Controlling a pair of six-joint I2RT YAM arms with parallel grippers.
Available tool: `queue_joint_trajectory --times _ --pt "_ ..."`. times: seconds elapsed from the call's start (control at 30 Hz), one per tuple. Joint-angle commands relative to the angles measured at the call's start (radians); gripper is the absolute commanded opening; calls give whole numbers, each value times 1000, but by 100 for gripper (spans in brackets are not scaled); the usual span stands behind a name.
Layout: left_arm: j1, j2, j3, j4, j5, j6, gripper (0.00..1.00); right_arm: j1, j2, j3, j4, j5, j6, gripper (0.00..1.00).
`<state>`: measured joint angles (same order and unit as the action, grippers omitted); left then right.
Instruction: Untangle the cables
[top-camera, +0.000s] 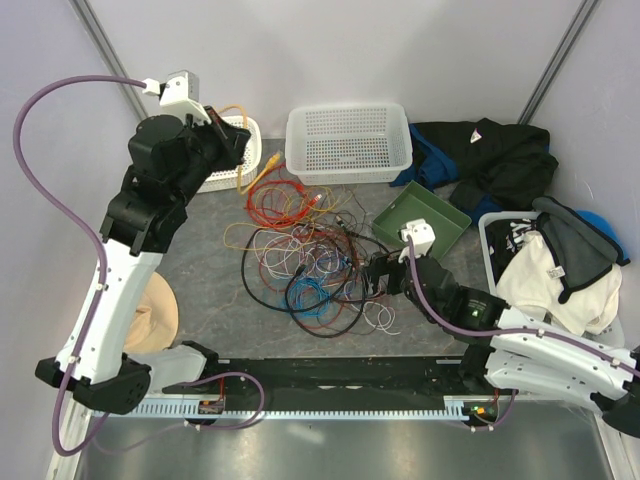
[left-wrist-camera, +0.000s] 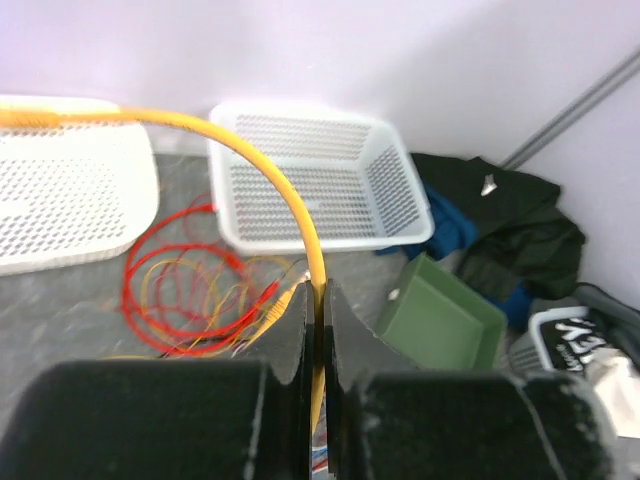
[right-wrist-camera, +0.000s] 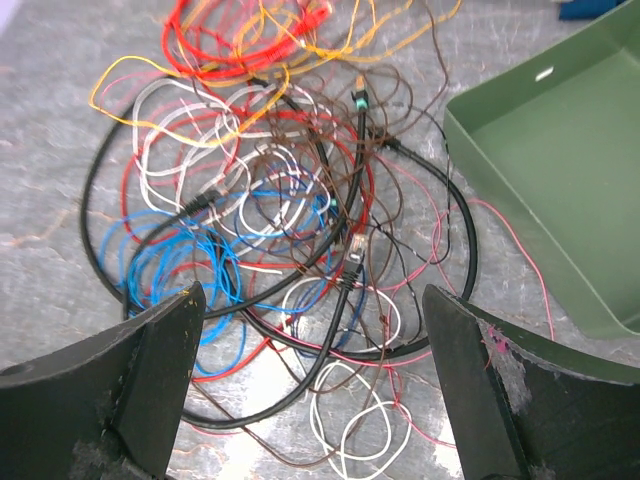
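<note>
My left gripper moves down and carries the yellow cable outward over the small white basket (left-wrist-camera: 66, 190) next, since the cable's dangling plug end hangs clear of the tangle.
The cables (top-camera: 300, 262) lie in a loose tangle on the grey table: red and orange loops at the back, then white, blue, brown, pink and a thick black one. My left gripper (top-camera: 238, 150) is raised at the back left beside a small white basket. In the left wrist view it (left-wrist-camera: 320, 300) is shut on a yellow cable (left-wrist-camera: 270, 165) that arches up and away to the left. My right gripper (top-camera: 375, 275) hangs low over the tangle's right side. In the right wrist view it (right-wrist-camera: 312, 295) stands wide open above the cables (right-wrist-camera: 290, 200), holding nothing.
A large white basket (top-camera: 348, 140) stands at the back centre and a small white basket (top-camera: 225, 178) at the back left. A green tray (top-camera: 440, 222) sits right of the tangle. Dark clothes (top-camera: 500, 160) and a bin of laundry (top-camera: 550, 265) fill the right side.
</note>
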<state>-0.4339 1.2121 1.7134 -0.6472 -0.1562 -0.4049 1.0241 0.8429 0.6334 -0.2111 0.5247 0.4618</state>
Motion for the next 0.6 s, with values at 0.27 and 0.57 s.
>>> queue_joint_trajectory --times 0.27,0.57 --pt "3 95 -127 224 -49 -83 2 2 -229 0 -53 80 0 98" --pt "202 377 54 139 -253 -159 5 2 -331 42 -154 141 -2 98"
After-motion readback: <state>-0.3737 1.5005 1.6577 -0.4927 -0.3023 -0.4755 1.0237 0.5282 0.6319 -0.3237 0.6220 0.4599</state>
